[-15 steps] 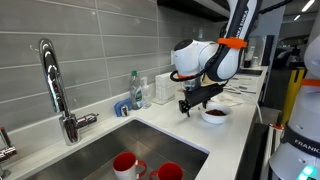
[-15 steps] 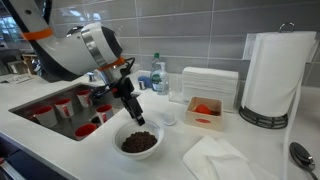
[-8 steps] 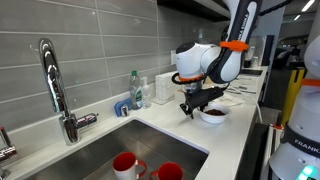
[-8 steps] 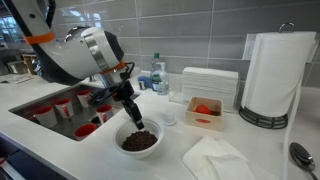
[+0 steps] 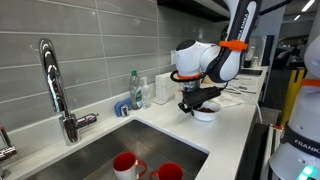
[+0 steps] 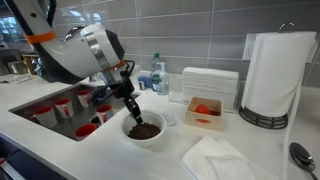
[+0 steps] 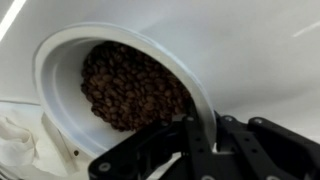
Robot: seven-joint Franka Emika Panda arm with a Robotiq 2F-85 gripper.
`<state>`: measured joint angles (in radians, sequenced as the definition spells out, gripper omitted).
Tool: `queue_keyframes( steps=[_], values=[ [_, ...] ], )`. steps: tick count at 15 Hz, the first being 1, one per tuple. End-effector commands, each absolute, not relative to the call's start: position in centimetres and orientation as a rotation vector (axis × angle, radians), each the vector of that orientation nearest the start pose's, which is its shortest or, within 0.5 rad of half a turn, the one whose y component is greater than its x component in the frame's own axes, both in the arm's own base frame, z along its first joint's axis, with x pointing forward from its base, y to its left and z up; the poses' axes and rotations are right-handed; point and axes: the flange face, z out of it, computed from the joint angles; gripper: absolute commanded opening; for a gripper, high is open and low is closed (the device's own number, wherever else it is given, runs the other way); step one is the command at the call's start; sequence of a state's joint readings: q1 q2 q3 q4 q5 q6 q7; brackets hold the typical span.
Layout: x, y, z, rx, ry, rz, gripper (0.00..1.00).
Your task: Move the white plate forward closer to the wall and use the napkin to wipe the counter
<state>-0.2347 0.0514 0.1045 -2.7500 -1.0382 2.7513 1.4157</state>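
Observation:
The bowl will go outward toward the wall in my gripper, and I will release it on the counter before the soap bottle, where the counter is clear.
The white bowl [image 6: 147, 131], a small dish full of dark brown bits, stands on the white counter [image 6: 110, 155] beside the sink. It also shows in an exterior view from the sink side [image 5: 204, 114]. My gripper [image 6: 133, 116] is shut on the bowl's rim, one finger inside and one outside. In the wrist view the rim [image 7: 58, 62] runs down between the black fingers [image 7: 205, 140]. The crumpled white napkin [image 6: 216, 158] lies on the counter to the right of the bowl, apart from it. The grey tiled wall [image 6: 190, 30] stands behind.
The steel sink [image 5: 100, 160] holds red cups [image 6: 62, 106] next to a chrome tap [image 5: 55, 85]. A soap bottle [image 6: 157, 72], a white box [image 6: 208, 88] and an upright paper-towel roll [image 6: 270, 75] line the wall. A spoon [image 6: 302, 154] lies at the front.
My gripper went from open to shut on the bowl's rim. The bowl has shifted a little toward the wall with it.

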Motion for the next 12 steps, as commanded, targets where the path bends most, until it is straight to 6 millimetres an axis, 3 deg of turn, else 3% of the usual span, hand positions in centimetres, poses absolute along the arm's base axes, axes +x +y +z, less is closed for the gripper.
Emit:
queue_keyframes(
  steps=[1,7,12],
  values=[
    [38.0,-0.3,20.6,-3.240,0.961,-0.420,0.00],
    [41.8,1.4,22.2,-3.196,0.856,-0.530,0.00],
    [47.1,2.2,24.1,-3.187,0.779,-0.590,0.00]
  ],
)
